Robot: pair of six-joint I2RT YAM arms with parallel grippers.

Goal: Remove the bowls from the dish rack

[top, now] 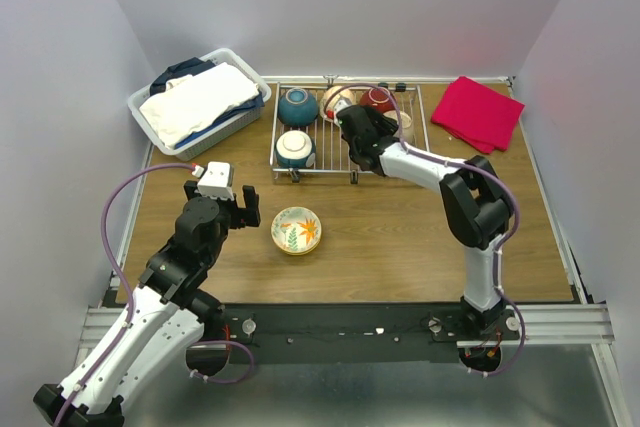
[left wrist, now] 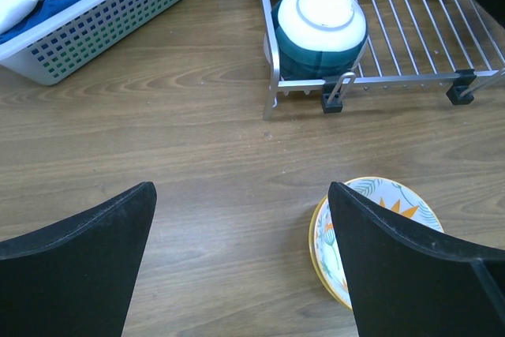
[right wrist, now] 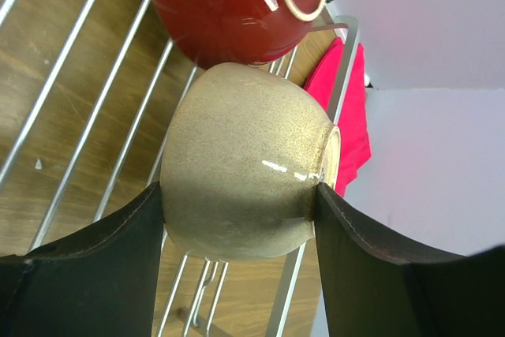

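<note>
My right gripper already clasps the beige bowl. Next, my left gripper swings outward and to the right in the top view to close on it.
The silver wire dish rack [top: 312,175] stands at the back of the table. It holds a teal bowl [top: 298,107], an upturned teal bowl with a white foot [top: 295,149], a cream bowl [top: 335,99], a dark red bowl [top: 378,99] and a beige bowl [right wrist: 245,163]. My right gripper [right wrist: 238,187] is inside the rack, its fingers pressed against both sides of the beige bowl, which lies on its side beside the red bowl [right wrist: 229,5]. A floral bowl [top: 296,230] sits upright on the table. My left gripper [left wrist: 241,189] hovers open just left of it, holding nothing.
A white plastic basket [top: 200,102] of folded laundry stands at the back left. A red cloth [top: 485,112] lies at the back right beside the rack. White walls close in the table on three sides.
</note>
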